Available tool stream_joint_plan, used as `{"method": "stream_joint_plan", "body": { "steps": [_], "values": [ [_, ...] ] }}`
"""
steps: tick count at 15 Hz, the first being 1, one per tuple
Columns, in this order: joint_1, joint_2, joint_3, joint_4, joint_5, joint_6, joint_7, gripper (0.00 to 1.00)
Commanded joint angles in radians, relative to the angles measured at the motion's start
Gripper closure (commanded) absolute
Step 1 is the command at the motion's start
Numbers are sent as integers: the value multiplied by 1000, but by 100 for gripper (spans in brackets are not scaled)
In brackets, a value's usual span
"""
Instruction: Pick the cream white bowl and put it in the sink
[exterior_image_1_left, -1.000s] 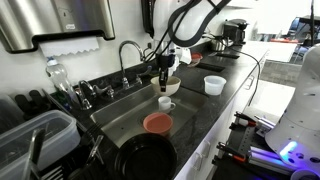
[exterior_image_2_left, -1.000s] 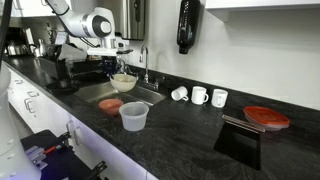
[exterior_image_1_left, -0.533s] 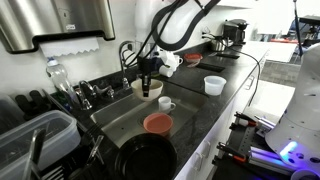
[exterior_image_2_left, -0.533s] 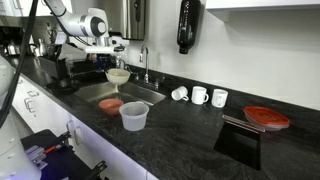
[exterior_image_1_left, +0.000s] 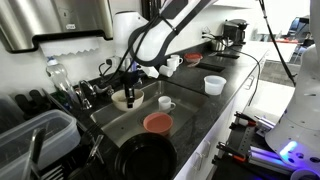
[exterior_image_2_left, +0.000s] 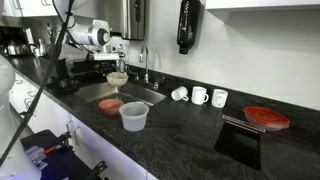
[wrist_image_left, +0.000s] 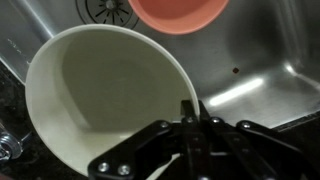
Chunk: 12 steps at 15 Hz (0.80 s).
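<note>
My gripper moves down onto the sink bottom (exterior_image_1_left: 123, 124) beside the orange-red bowl next to release the cream white bowl. That bowl still hangs clear above the steel sink.
The cream white bowl (wrist_image_left: 105, 100) hangs from my gripper (wrist_image_left: 190, 108), which is shut on its rim. In both exterior views the bowl (exterior_image_1_left: 123, 98) (exterior_image_2_left: 117, 78) is held over the steel sink (exterior_image_1_left: 110, 118) (exterior_image_2_left: 142, 98), toward the sink's end near the faucet. The gripper (exterior_image_1_left: 128, 88) (exterior_image_2_left: 116, 70) sits just above the bowl. In the wrist view the sink floor (wrist_image_left: 255, 50) lies below the bowl.
An orange-red bowl (exterior_image_1_left: 157, 122) (exterior_image_2_left: 111, 104) (wrist_image_left: 178, 12) and a white mug (exterior_image_1_left: 165, 102) lie in the sink. The faucet (exterior_image_1_left: 128, 52) (exterior_image_2_left: 143, 62) stands behind it. A clear plastic cup (exterior_image_2_left: 133, 116), several white mugs (exterior_image_2_left: 199, 95) and a dish rack (exterior_image_1_left: 35, 135) sit on the dark counter.
My gripper has carried the cream white bowl sideways and down over the sink basin.
</note>
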Motion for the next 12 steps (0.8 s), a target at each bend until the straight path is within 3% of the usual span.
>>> {"method": "stream_joint_plan", "body": {
  "steps": [1, 12],
  "values": [
    [-9, 97, 11, 104, -42, -6, -69, 99],
    [-14, 297, 55, 201, -25, -2, -139, 99]
  ]
}}
